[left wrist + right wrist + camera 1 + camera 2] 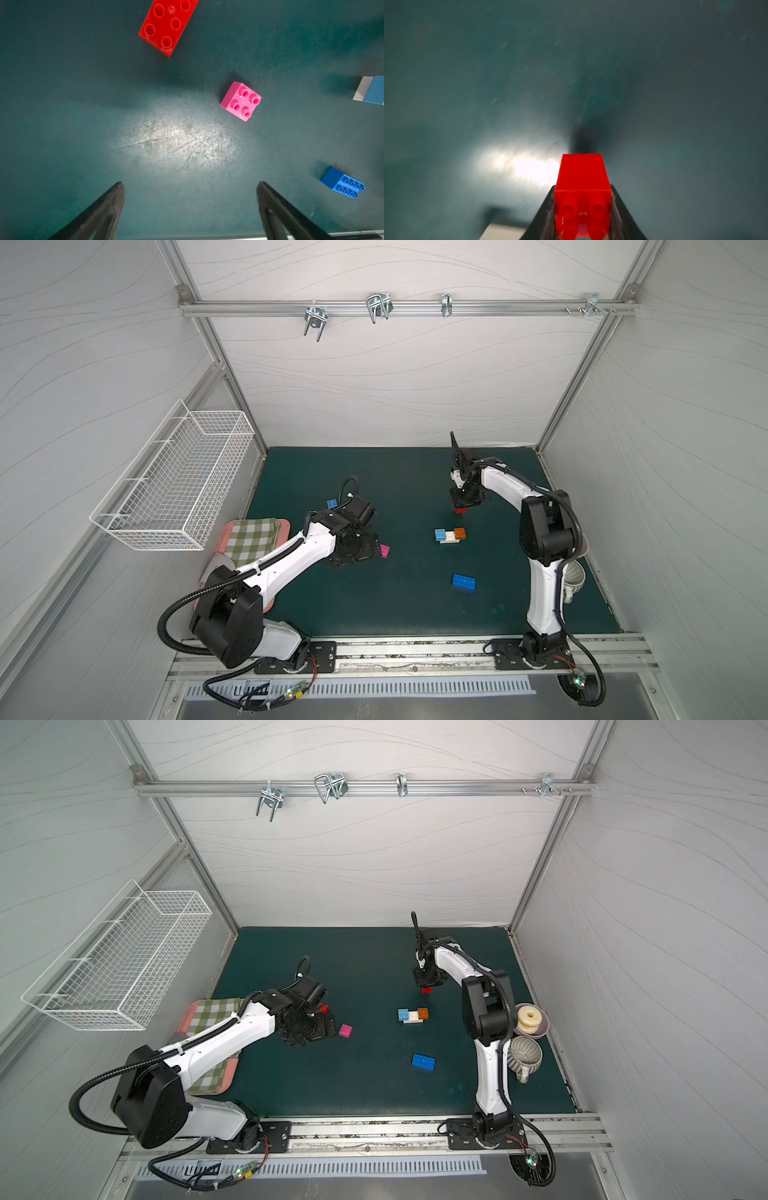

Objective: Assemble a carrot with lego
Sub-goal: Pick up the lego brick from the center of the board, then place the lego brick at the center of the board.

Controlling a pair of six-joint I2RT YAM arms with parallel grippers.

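I will next draw my right gripper back toward the base, lower the red brick and let it go, since clear mat lies there beside the oblong blue brick [464,582].
My right gripper [582,187] is shut on a small square red brick [582,176] and holds it just above the green mat [460,510], behind a joined piece of light-blue, white and orange lego [450,535]. My left gripper [191,185] stands open with nothing between its fingers, over the mat. A pink square brick [241,101] lies just ahead of it, and an oblong red brick [167,25] lies further off. An oblong blue brick [464,582] lies toward the front. A small blue brick [332,503] sits behind the left arm.
A pink tray with a checked cloth [253,537] lies under the left arm. A bowl [540,1029] and a ribbed mug [525,1054] stand at the mat's right edge, beside the right arm. A white wire basket [174,485] hangs on the left wall.
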